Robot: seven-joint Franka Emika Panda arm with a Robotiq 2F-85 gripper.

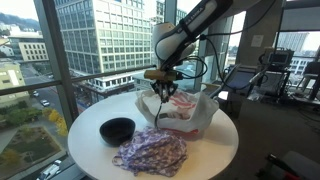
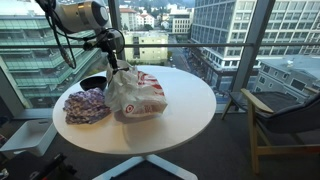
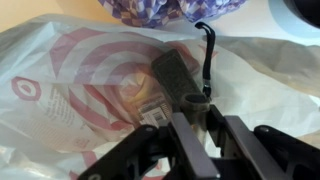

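Note:
The gripper lowers the thing with the black strap away from the black bowl into the bag next, and then opens.
My gripper is shut on a slim tan object with a thin black cord curling off it. It hangs over a white plastic bag with a red bullseye print, which lies crumpled on the round white table. Through the plastic I make out a yellowish pack with a barcode. In both exterior views the gripper hovers over the bag, and the cord dangles below it.
A black bowl and a purple patterned cloth lie beside the bag. A wooden armchair stands off the table, a window behind it. Tall windows surround the table.

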